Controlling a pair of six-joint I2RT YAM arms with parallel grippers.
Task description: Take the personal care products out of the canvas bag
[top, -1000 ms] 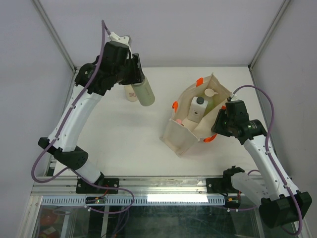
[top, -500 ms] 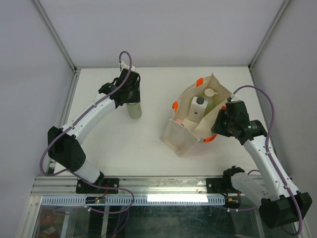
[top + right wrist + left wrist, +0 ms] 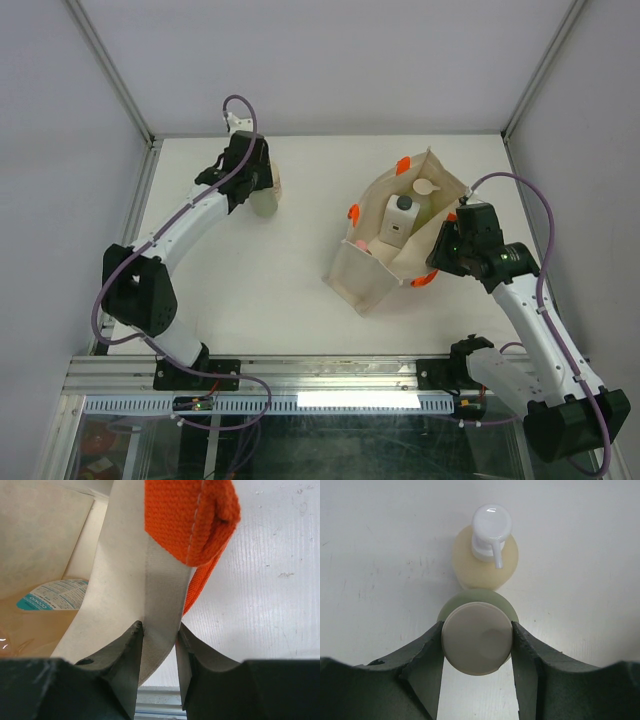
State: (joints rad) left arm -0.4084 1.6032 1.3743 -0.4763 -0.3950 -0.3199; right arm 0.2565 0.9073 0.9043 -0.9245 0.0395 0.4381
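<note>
Next, my left gripper moves straight down with the pale green bottle, then lets go of the cap, as clear tabletop (image 3: 264,221) beside the peach bottle lies below this gripper.
My left gripper (image 3: 477,630) is shut on the grey cap of the pale green bottle (image 3: 470,602), which is held upright just above the table. Just beyond it, touching or nearly so, stands the peach bottle with the white pump (image 3: 485,560). In the top view this gripper (image 3: 257,190) is at the back left of the table. My right gripper (image 3: 159,626) is shut on the rim of the canvas bag (image 3: 125,580) beside an orange strap (image 3: 190,515). The bag (image 3: 375,275) stands open, and inside show a white bottle with a dark cap (image 3: 401,218), a cream-capped bottle (image 3: 424,190) and a pink item (image 3: 378,246).
The white table (image 3: 270,290) is fenced by metal frame posts (image 3: 115,80) and grey walls at the back and sides. The arm bases sit at the near edge rail (image 3: 330,375).
My left arm has lowered and swung to the back left with the green bottle, now upright beside the pump bottle. The right arm and the bag have not moved.
</note>
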